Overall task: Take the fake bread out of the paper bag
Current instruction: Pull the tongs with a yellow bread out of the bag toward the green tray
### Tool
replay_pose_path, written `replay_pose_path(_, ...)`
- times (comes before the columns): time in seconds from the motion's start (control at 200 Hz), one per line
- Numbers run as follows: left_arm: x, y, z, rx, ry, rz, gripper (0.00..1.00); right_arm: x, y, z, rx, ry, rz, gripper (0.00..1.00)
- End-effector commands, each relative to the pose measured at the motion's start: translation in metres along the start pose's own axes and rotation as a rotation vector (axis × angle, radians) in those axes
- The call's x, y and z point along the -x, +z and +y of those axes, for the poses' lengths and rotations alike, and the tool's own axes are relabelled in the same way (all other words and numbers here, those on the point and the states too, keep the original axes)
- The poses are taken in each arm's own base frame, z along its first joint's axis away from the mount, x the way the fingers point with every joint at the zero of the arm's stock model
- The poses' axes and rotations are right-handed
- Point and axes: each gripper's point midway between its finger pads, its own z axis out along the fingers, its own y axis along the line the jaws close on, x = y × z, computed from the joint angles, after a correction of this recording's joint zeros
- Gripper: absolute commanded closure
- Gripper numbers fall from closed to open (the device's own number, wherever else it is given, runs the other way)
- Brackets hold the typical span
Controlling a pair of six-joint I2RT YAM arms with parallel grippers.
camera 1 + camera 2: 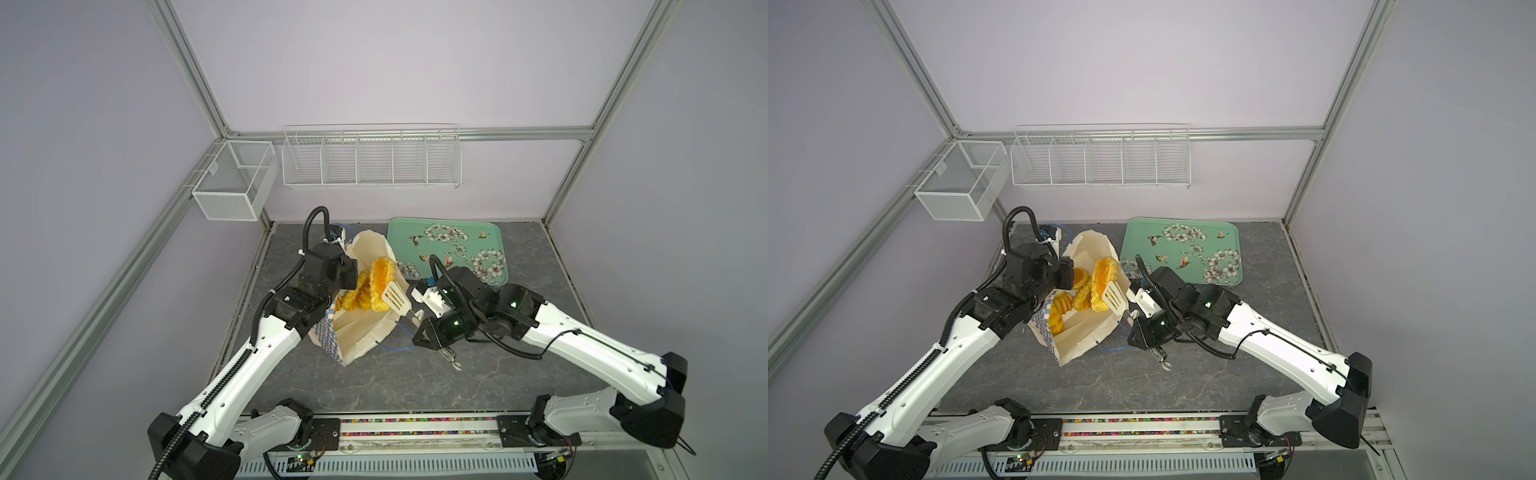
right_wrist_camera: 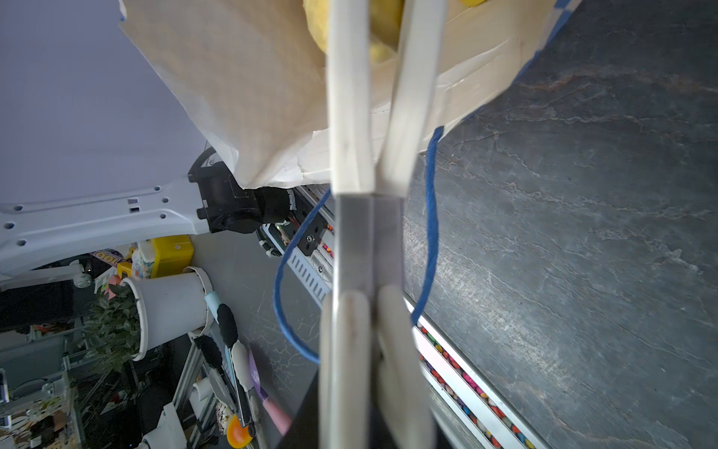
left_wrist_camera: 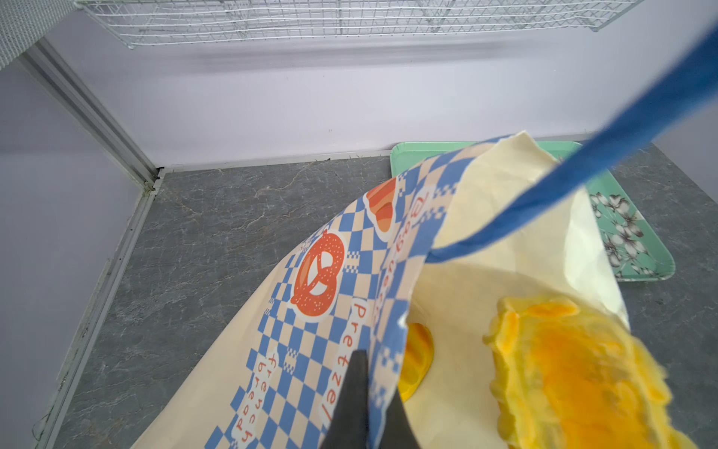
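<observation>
I will move my right gripper outward and down to the tray's empty end away from the bag next and loosen my grip on the tongs so that they open and let go of the bread.
The paper bag (image 1: 365,332) (image 1: 1084,332) lies tilted on the table with its mouth open upward. My left gripper (image 1: 349,276) (image 3: 373,373) is shut on the bag's checkered rim (image 3: 388,342). Several pieces of fake bread (image 1: 357,297) (image 1: 1059,311) lie inside. A long ribbed bread (image 1: 384,282) (image 1: 1102,282) (image 3: 575,369) sits at the mouth, between the white heads of the tongs (image 1: 397,297) (image 1: 1115,297) (image 2: 367,233). My right gripper (image 1: 424,334) (image 2: 367,408) is shut on the tongs' handle, right of the bag.
A green flowered tray (image 1: 457,232) (image 1: 1183,226) lies behind the right arm at the back right. Two white wire baskets (image 1: 232,183) (image 1: 372,160) hang on the walls. The bag's blue cord handle (image 1: 395,349) (image 2: 429,233) sticks out in the air above the grey table.
</observation>
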Motion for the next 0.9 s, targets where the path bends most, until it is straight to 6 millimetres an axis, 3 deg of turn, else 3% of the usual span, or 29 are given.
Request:
replay_pose_path(0.0, 0.006, -0.002, 0.008, 0.018, -0.040, 0.006, 1.00, 0.029, -0.033, 0.016, 0.034, -0.085, -0.178, 0.93)
replay_pose_path(0.21, 0.002, -0.001, 0.018, 0.039, -0.033, 0.024, 1.00, 0.059, -0.065, 0.003, -0.012, -0.080, -0.329, 0.93)
replay_pose_path(0.395, 0.000, -0.001, 0.029, 0.082, -0.024, 0.030, 1.00, 0.077, -0.101, -0.042, -0.151, -0.023, -0.392, 0.93)
replay_pose_path(0.505, 0.001, -0.001, 0.034, 0.094, -0.023, 0.029, 1.00, 0.085, -0.116, -0.082, -0.250, 0.044, -0.390, 0.93)
replay_pose_path(0.72, 0.005, -0.001, 0.035, 0.085, -0.018, 0.020, 1.00, 0.062, -0.113, -0.194, -0.538, 0.215, -0.173, 0.93)
replay_pose_path(0.895, 0.001, 0.003, 0.032, 0.068, -0.005, 0.032, 1.00, 0.061, -0.114, -0.255, -0.693, 0.272, -0.061, 0.93)
